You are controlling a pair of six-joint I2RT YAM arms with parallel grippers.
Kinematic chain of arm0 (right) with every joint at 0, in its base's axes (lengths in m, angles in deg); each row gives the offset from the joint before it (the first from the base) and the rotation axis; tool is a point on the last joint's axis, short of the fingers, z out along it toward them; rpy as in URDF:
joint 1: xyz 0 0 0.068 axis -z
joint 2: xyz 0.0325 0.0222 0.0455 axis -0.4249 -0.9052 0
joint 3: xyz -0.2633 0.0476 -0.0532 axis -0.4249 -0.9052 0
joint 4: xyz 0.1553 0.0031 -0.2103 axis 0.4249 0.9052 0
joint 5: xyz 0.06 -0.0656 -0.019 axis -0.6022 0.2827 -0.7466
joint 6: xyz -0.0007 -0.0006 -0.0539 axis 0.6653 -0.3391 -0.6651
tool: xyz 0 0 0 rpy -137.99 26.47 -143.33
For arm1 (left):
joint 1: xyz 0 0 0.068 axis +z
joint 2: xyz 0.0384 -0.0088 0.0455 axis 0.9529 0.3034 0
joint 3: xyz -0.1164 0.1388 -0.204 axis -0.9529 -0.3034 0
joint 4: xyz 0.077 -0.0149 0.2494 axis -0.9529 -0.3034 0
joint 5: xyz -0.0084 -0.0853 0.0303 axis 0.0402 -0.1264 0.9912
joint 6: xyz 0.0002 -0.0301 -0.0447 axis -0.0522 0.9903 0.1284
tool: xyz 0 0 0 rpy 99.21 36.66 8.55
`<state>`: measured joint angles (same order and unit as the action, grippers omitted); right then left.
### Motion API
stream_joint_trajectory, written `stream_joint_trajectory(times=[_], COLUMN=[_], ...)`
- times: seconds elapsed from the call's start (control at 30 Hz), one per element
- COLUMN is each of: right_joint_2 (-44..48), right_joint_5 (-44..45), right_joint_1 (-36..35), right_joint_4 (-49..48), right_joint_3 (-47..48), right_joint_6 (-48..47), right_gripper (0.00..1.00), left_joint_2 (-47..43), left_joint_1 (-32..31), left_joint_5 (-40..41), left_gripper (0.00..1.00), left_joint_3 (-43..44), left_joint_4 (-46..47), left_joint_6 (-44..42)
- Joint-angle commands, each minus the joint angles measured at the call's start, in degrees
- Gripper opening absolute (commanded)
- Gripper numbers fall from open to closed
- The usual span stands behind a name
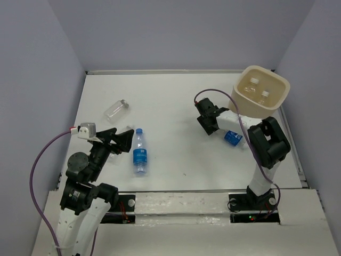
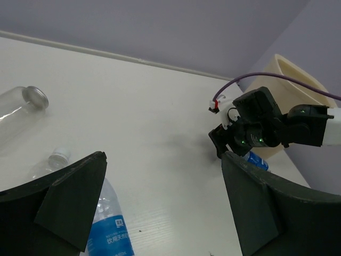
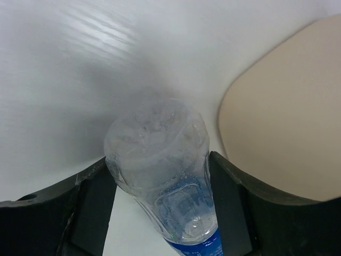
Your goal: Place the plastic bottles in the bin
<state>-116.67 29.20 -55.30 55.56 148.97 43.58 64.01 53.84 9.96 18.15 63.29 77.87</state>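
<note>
Next, I raise my right gripper over the bin's opening and release the blue-labelled bottle, as that opening is above it and to its right in the top view.
The cream bin stands at the back right with two clear bottles inside. My right gripper is just left of it, low over the table. In the right wrist view, it is shut on a clear blue-labelled bottle, one finger on each side. My left gripper is open and empty. It hovers beside a blue-labelled, blue-capped bottle lying on the table. In the left wrist view this bottle lies by the left finger. A label-less clear bottle lies at the back left.
A small clear bottle with a pale cap lies left of the blue-labelled one, mostly under my left gripper. The bin's side is close on the right of my right gripper. Walls enclose the white table on three sides.
</note>
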Motion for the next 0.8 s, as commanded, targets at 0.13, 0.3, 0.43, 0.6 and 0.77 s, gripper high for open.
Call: stream_joint_trajectory(times=[0.13,0.3,0.43,0.6,0.77], right_joint_2=[18.64,30.77,35.70,35.62,32.64], right_joint_5=[-7.38,-0.20,6.59,4.05,2.10], right_joint_1=[-7.99,-7.99,-3.97,7.46,16.69], right_joint_4=[-2.06,-12.14,-23.23,-30.36,-33.35], right_joint_3=[7.24,12.78,15.94,17.70,15.07], right_joint_6=[5.55,3.36,-2.79,-0.35,0.01], right_gripper=[0.39,0.40,0.35,0.36,0.39], left_joint_2=[1.00,0.92,0.22,-0.75,-1.63], left_joint_1=[0.31,0.31,0.40,0.31,-0.22], left_joint_5=[-1.51,-1.60,-1.77,-2.03,-2.12], left_gripper=[0.99,0.99,0.99,0.99,0.99], left_joint_3=[-0.07,-0.07,-0.07,-0.15,-0.15], left_joint_4=[2.78,2.78,2.87,2.96,3.05], left_joint_6=[-0.72,-0.72,-0.64,-0.64,-0.72])
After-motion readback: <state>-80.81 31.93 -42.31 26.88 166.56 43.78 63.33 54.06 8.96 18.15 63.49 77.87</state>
